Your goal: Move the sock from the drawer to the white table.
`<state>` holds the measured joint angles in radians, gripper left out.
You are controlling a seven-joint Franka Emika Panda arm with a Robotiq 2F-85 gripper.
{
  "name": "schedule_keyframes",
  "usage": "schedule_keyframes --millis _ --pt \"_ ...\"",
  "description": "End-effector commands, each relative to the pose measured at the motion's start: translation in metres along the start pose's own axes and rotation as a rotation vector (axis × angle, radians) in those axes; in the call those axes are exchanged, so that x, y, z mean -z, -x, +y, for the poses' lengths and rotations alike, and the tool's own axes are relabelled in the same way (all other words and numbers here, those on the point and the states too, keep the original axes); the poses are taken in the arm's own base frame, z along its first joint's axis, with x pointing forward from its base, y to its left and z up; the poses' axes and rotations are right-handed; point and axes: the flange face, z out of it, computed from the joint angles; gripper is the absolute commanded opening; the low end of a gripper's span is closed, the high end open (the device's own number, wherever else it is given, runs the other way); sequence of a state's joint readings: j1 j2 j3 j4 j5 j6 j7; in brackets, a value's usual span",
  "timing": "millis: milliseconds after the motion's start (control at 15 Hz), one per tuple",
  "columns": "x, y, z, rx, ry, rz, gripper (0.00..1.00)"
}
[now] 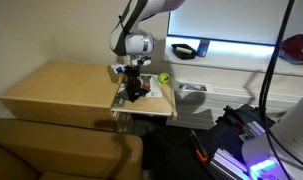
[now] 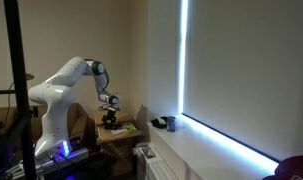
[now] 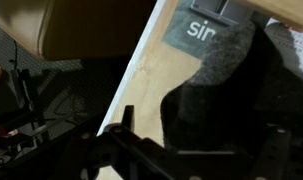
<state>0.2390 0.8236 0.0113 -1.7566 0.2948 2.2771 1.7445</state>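
Observation:
I should keep my gripper low in the drawer and draw its fingers together first, to get hold of the bunched dark grey sock (image 1: 132,93).
The sock (image 1: 140,94) is dark grey and lies in the open wooden drawer (image 1: 161,106) at the right end of the wooden cabinet. My gripper (image 1: 136,84) is lowered straight onto it. In the wrist view the sock (image 3: 223,95) fills the right half over the drawer's light wood bottom (image 3: 141,95). My gripper (image 3: 191,135) straddles it; bare wood shows between the left finger and the sock, and the right finger is lost in the dark. The white windowsill (image 1: 231,72) runs along the window to the right of the drawer, and also shows in an exterior view (image 2: 206,150).
A green ball (image 1: 164,77) lies at the drawer's back corner. A black and yellow object (image 1: 187,48) sits on the white windowsill. The cabinet top (image 1: 66,85) stretches to the left. A brown couch (image 1: 51,150) stands in front. Cables and gear (image 1: 241,140) lie on the floor.

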Motion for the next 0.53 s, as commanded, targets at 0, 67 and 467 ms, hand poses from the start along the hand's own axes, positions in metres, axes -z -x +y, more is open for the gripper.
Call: schedule_keyframes --millis 0,67,467 --pt "-0.013 -0.010 0.013 0.000 0.000 -0.002 0.73" --pt "-0.014 -0.013 0.014 -0.004 0.009 -0.003 0.66" --pt "0.009 -0.032 0.008 -0.056 0.019 -0.028 0.24"
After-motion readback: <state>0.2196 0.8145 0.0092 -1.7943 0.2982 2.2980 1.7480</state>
